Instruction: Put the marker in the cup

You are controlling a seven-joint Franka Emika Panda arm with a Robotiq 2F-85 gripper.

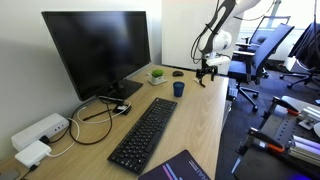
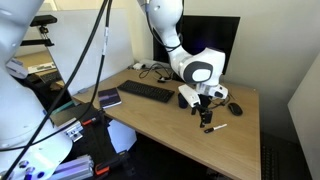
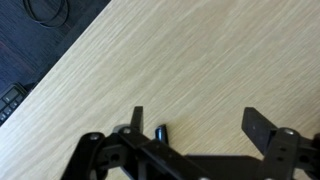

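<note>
The marker lies flat below my gripper, so I will next lower my gripper toward the table and shift onto the marker's dark end [image 2: 208, 130] [image 3: 162, 133], with my fingers open on either side.
The marker [image 2: 213, 127] lies flat on the wooden table, near its edge. In the wrist view only its dark end [image 3: 161, 132] shows, between my fingers and close to one of them. My gripper [image 3: 198, 125] is open and empty. It hangs low over the table, just above the marker, in both exterior views [image 1: 206, 72] [image 2: 203, 117]. The dark blue cup [image 1: 178, 88] stands upright on the table between the keyboard and my gripper. It is not in the wrist view.
A black keyboard [image 1: 143, 132] and a monitor [image 1: 98, 50] fill one side of the table. A white dish with green contents [image 1: 157, 74] and a black computer mouse [image 1: 178, 72] sit beyond the cup. Cables [image 1: 95, 118] lie by the monitor. Office chairs [image 1: 262, 55] stand past the table edge.
</note>
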